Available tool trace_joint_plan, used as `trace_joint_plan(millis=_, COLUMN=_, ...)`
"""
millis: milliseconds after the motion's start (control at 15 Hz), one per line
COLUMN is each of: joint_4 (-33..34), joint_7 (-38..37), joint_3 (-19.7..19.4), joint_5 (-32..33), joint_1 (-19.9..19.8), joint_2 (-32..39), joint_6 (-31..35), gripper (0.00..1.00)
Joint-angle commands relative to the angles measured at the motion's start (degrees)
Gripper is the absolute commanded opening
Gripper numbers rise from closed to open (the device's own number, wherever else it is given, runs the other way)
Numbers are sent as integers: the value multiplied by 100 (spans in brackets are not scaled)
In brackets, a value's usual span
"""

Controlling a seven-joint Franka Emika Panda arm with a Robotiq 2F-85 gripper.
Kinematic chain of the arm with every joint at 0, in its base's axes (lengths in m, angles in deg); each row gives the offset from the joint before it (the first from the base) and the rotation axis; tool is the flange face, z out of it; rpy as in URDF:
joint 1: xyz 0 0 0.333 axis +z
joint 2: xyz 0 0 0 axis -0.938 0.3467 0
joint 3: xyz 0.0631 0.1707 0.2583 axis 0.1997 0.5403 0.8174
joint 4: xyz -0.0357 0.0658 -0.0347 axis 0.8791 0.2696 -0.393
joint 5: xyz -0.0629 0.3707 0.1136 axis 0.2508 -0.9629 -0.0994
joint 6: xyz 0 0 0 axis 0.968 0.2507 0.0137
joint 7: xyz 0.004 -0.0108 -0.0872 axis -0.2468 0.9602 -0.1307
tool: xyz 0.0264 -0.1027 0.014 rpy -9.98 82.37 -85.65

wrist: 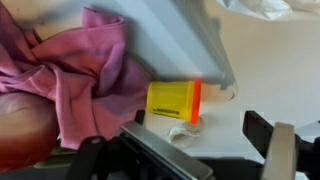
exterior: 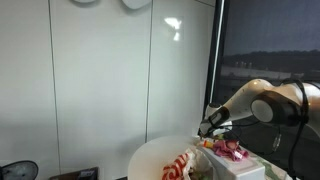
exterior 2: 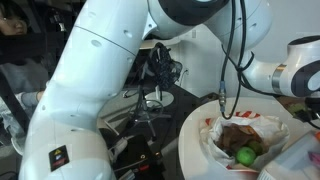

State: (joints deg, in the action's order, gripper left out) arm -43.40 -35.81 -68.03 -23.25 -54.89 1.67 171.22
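The yellow tub is on the cloth's side of the gap between my fingers. My gripper will move slightly toward the pink-purple cloth and go down next.
In the wrist view my gripper is open and empty, with one dark finger at lower left and one at the right, low over a white table. Just beyond the fingers lies a small round yellow tub with an orange rim, and a tiny crumpled clear scrap lies in front of it. A pink-purple cloth is bunched to the left of the tub. In an exterior view the gripper hangs over the far side of the round table.
A grey-blue slab slants behind the yellow tub. In an exterior view a white container on the table holds brown items and a green ball. A red-and-white striped object and a white box sit near the table's front.
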Motion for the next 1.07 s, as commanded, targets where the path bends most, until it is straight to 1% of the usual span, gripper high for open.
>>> trace_joint_plan(millis=0, joint_4=417, joint_7=-625, joint_3=-139, joint_5=354, joint_1=34, joint_2=313, joint_6=-260, gripper=100)
trace_joint_plan(millis=267, joint_4=676, joint_7=-1000, joint_3=-126, joint_5=530, joint_1=-66, joint_2=583, joint_6=-349, gripper=100)
trace_joint_plan(millis=600, joint_4=929, joint_7=-1185, joint_3=-97, joint_5=546, joint_1=-176, joint_2=805, joint_6=-444, gripper=100)
trace_joint_plan(millis=667, joint_4=968, joint_7=-1179, joint_3=-78, joint_5=547, joint_1=-207, joint_2=825, joint_6=-478, gripper=75)
trace_joint_plan(millis=733, joint_4=991, joint_7=-1190, joint_3=-62, joint_5=541, joint_1=-227, joint_2=830, joint_6=-523, gripper=75)
trace_joint_plan(millis=933, joint_4=1027, joint_7=-1210, joint_3=-23, joint_5=527, joint_1=-282, joint_2=814, joint_6=-596, gripper=49)
trace_joint_plan(millis=1000, joint_4=1024, joint_7=-1205, joint_3=-4, joint_5=521, joint_1=-302, joint_2=789, joint_6=-636, gripper=42)
